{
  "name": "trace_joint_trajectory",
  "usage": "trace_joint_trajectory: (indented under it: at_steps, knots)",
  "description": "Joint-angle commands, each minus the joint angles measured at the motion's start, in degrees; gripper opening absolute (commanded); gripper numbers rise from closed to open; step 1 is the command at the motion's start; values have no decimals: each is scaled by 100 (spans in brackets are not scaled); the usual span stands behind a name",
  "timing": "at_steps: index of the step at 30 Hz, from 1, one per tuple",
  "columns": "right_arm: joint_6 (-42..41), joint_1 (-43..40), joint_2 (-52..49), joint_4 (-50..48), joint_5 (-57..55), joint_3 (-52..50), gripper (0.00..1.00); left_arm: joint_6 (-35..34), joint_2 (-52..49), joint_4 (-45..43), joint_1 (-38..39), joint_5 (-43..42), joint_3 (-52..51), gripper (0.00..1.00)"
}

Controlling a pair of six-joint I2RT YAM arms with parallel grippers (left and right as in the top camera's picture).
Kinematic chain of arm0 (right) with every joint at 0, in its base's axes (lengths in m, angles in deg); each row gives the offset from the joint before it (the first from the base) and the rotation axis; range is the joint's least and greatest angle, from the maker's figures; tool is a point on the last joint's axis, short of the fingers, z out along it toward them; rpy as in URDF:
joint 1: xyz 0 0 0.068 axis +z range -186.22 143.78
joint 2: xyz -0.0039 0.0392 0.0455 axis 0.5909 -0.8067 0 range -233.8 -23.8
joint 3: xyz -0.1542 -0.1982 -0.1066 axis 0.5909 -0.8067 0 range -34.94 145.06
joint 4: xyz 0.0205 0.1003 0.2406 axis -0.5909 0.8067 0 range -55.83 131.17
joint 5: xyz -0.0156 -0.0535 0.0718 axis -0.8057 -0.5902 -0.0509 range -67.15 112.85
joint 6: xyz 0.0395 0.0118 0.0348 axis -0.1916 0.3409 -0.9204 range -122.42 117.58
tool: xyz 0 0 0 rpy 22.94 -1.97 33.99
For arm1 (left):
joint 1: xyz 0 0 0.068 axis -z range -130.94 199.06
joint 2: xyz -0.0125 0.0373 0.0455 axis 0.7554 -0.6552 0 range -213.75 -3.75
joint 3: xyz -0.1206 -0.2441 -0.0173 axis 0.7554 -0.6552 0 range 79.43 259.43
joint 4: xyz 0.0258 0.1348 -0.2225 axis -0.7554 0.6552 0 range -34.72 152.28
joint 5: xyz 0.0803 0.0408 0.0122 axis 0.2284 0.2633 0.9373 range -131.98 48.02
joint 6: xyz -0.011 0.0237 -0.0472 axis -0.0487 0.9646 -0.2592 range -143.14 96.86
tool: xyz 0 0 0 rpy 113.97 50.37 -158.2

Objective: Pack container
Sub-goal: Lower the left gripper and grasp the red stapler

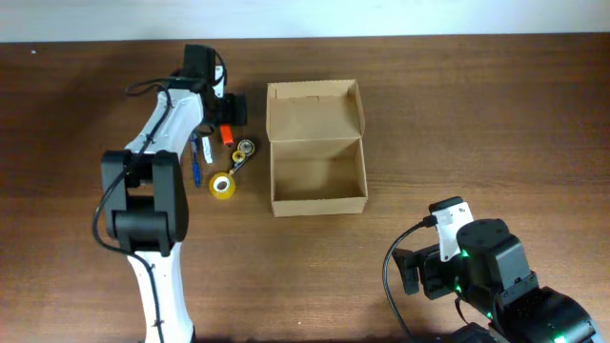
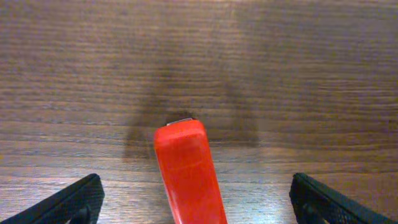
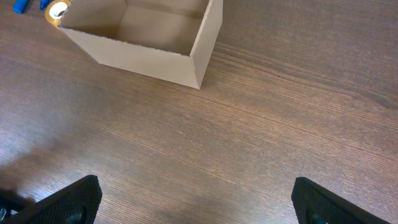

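I need to bring my left gripper down onto the red object [image 2: 192, 180] next, and then close its fingers, which are wide apart, across the long sides of the object.
The tan cardboard container [image 1: 317, 170] stands open and empty at the table's middle, its flap lid folded back; its corner shows in the right wrist view [image 3: 155, 43]. My left gripper [image 1: 229, 112] is open over a red-orange object [image 1: 227, 134]. In the left wrist view that red object [image 2: 186, 171] lies on the wood between the wide-apart fingers [image 2: 196, 202], touching neither. Beside it lie blue pens [image 1: 196, 157], a yellow tape roll [image 1: 222, 186] and a small roll [image 1: 247, 148]. My right gripper [image 3: 196, 199] is open and empty at the front right.
The right arm's wrist and forearm fill the front right corner. The left arm [image 1: 152, 200] runs along the left side. The tape roll [image 3: 57, 9] and a blue pen tip [image 3: 22, 6] show beyond the box.
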Motion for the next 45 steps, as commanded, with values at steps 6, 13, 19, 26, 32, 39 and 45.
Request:
trace_joint_trajectory:
  at_steps: [6,13,19,26,32,39,45]
  knots:
    - [24,35,2,-13,31,-20,99,-74,-68,-11,2,66,116,74]
    - [24,35,2,-15,31,-20,99,-221,-234,33,2,63,116,72]
    - [24,35,2,-15,31,-20,99,-221,-254,52,2,66,116,64]
    - [24,35,2,-15,31,-20,99,-223,-284,146,2,83,116,45]
    - [24,35,2,-15,31,-20,99,-227,-286,186,2,81,116,31]
    - [24,35,2,-15,31,-20,99,-243,-284,411,0,85,133,12]
    - [24,35,2,-15,31,-20,99,-243,-284,970,2,236,638,2]
